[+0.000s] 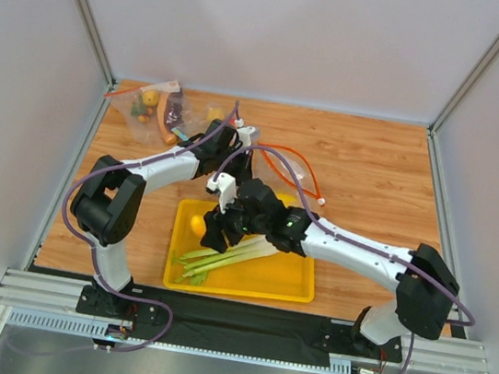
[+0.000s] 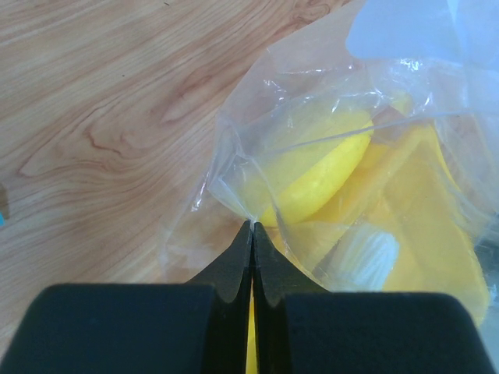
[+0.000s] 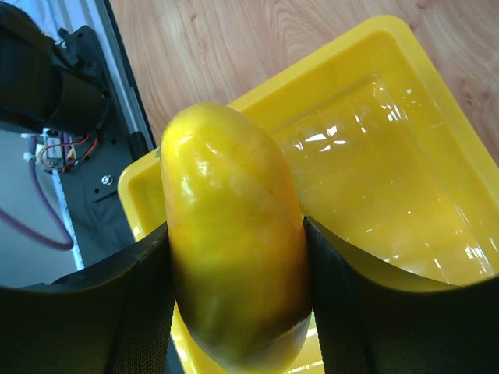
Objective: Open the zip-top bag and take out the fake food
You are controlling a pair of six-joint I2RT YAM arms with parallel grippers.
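Note:
The orange oval fruit is already over the tray. Next, I should lower my right gripper toward the tray's bottom beside the celery stalk and release the fruit there.
My left gripper is shut on a fold of the clear zip-top bag and holds it above the table and the tray's far edge. A yellow oval fruit lies inside the bag. The bag's red-orange zip strip loops to the right of that gripper. My right gripper is shut on an orange oval fruit just above the left part of the yellow tray. The pale-green celery stalk lies in the tray.
Other clear bags with small food pieces lie at the table's back left corner. The wooden table is walled on three sides. The black base rail runs along the near edge.

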